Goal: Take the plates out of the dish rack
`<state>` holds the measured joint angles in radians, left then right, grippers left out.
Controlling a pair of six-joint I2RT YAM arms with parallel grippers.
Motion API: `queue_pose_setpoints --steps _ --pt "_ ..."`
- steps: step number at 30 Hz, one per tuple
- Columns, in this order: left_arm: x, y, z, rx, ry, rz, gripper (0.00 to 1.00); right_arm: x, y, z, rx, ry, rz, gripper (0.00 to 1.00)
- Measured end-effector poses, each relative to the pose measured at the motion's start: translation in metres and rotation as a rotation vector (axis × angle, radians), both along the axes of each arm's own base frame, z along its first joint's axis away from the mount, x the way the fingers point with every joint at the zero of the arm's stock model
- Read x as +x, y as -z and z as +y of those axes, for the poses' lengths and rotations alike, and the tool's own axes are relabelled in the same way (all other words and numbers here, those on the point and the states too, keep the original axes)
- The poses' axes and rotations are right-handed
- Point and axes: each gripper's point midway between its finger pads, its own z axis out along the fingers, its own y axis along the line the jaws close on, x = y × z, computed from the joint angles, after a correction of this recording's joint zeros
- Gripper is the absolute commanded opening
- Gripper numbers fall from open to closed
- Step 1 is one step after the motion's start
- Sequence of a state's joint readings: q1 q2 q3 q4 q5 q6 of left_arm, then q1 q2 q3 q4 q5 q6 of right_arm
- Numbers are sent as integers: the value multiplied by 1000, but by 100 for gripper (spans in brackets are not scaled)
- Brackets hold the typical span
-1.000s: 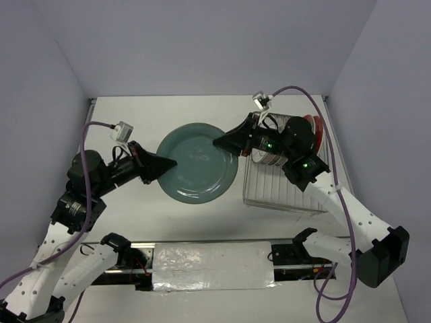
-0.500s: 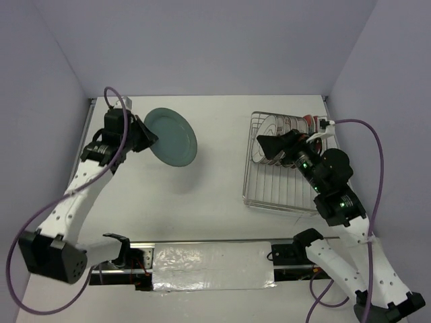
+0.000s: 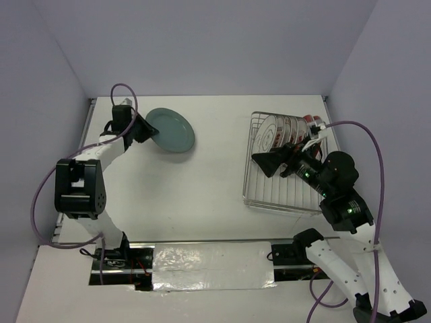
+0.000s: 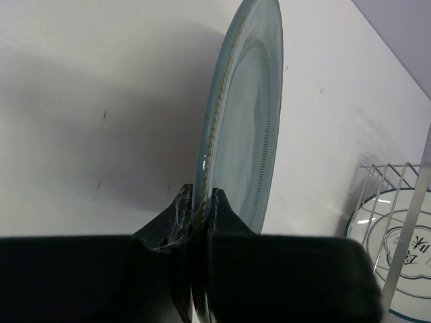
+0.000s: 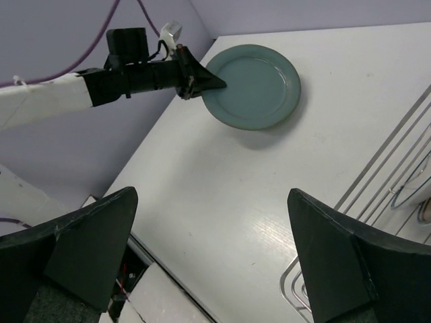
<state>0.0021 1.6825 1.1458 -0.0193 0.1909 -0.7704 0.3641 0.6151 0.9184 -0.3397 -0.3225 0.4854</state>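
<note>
Outward and to the right in the top view, I should turn my right gripper down onto the red plate's rim, as its fingers now face the teal plate.
My left gripper (image 3: 149,132) is shut on the rim of the plain teal-green plate (image 3: 171,130) at the table's far left. In the left wrist view the jaws (image 4: 202,202) pinch the plate's edge (image 4: 246,114); the plate stands tilted just above the table. The silver dish rack (image 3: 283,195) stands at the right. It holds several upright plates: white ones with patterned rims (image 3: 273,131) and a red one (image 3: 315,121) at the far end. My right gripper (image 3: 264,161) is open and empty over the rack's left side. Its view (image 5: 212,202) shows the teal plate (image 5: 252,86).
The rack's wires (image 5: 397,168) show at the right of the right wrist view. The table's left edge and side wall lie close behind the left arm (image 5: 128,77). White table top lies between the teal plate and the rack.
The left arm has carried the teal plate from the table's middle to the far left and lowered it. The right gripper has drawn back from the teal plate toward the rack's near-left side.
</note>
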Motion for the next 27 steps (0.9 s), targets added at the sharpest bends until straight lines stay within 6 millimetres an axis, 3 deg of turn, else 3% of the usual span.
queue_pose_setpoints --steps 7,11,16,19,23,27 --pt "6 48 3 -119 -12 67 20 -2 6 -4 -32 14 33 100" --pt "11 64 9 -151 -29 87 62 8 7 -21 -104 112 77 100" --pt "0 78 22 -113 -100 197 100 43 -11 -73 -257 393 122 100" --pt "-11 81 36 -50 -165 303 100 72 -6 -112 -349 568 210 100" --pt "-32 73 61 68 -277 407 99 100 31 -153 -445 716 374 98" --pt "-70 38 86 193 -364 452 100 107 63 -186 -538 813 501 73"
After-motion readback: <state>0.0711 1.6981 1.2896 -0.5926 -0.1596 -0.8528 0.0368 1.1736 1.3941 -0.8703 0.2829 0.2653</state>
